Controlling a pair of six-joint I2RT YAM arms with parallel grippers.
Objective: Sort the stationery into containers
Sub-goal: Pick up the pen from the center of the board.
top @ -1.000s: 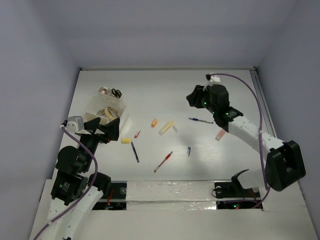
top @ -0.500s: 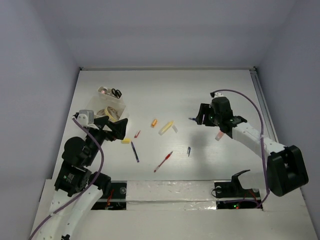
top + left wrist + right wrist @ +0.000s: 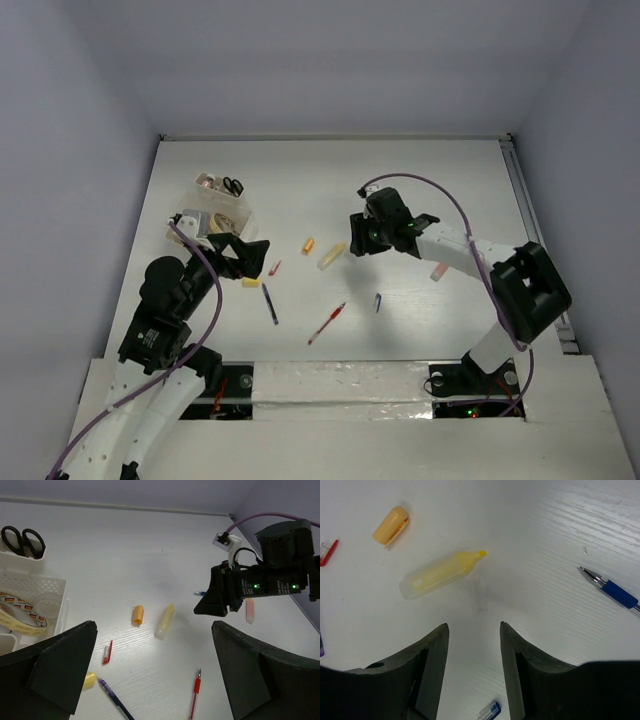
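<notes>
Next, my right gripper goes down, rightward in the wrist view, onto the blue pen's grip behind its tip, nearest my open fingers.
The clear divided container (image 3: pixel 238 212) stands at the left and holds black-handled scissors (image 3: pixel 22 539) and tape rolls (image 3: pixel 20 618). My left gripper (image 3: pixel 255 257) hovers just right of it, open and empty. Loose on the table lie an orange cap (image 3: pixel 308 245), a yellow highlighter (image 3: pixel 331 255), a red cap (image 3: pixel 274 268), a yellow bit (image 3: pixel 251 282), a purple pen (image 3: pixel 269 303), a red pen (image 3: pixel 328 322), a blue cap (image 3: pixel 377 301) and a pink piece (image 3: pixel 440 270). My right gripper (image 3: pixel 473 625) is open with nothing between its fingers, just right of the highlighter (image 3: pixel 440 573). A blue pen (image 3: pixel 615 592) lies to its right.
White walls close the table at the back and both sides. A rail (image 3: pixel 525 210) runs along the right edge. The right arm's purple cable (image 3: pixel 440 195) arcs over the table's middle right.
My right arm has swung left from the back right to just beside the yellow highlighter, its jaws widening and then narrowing. My left gripper has shifted right, away from the container, still open.
</notes>
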